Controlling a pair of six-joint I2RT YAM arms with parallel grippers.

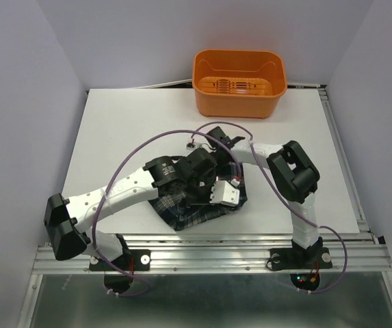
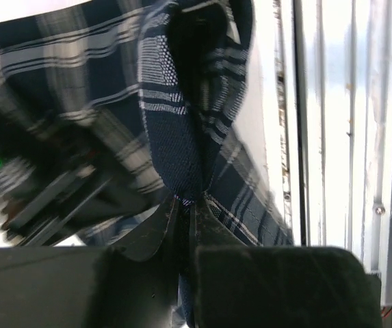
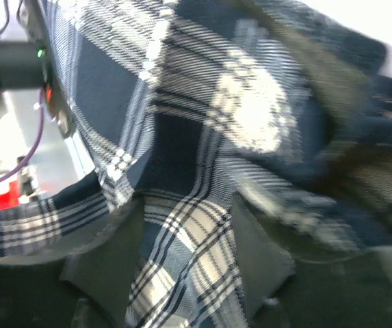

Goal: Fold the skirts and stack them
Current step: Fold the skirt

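Note:
My left gripper carries the skirt's pinched fold outward next, away from the close bar, lowers it and releases. The skirt's far part lies outward and below the gripper.
A navy-and-white plaid skirt lies bunched near the table's front edge, mostly hidden under both arms in the top view. My left gripper is above it. In the left wrist view the left gripper is shut, and a fold of the skirt is pinched at its tips. My right gripper reaches in from the right. In the right wrist view the right gripper has its jaws well apart. A flat band of the skirt lies between them, blurred.
An orange plastic basket stands at the back edge of the white table. The metal rail along the table's front edge runs close beside the skirt. Purple cables loop over both arms.

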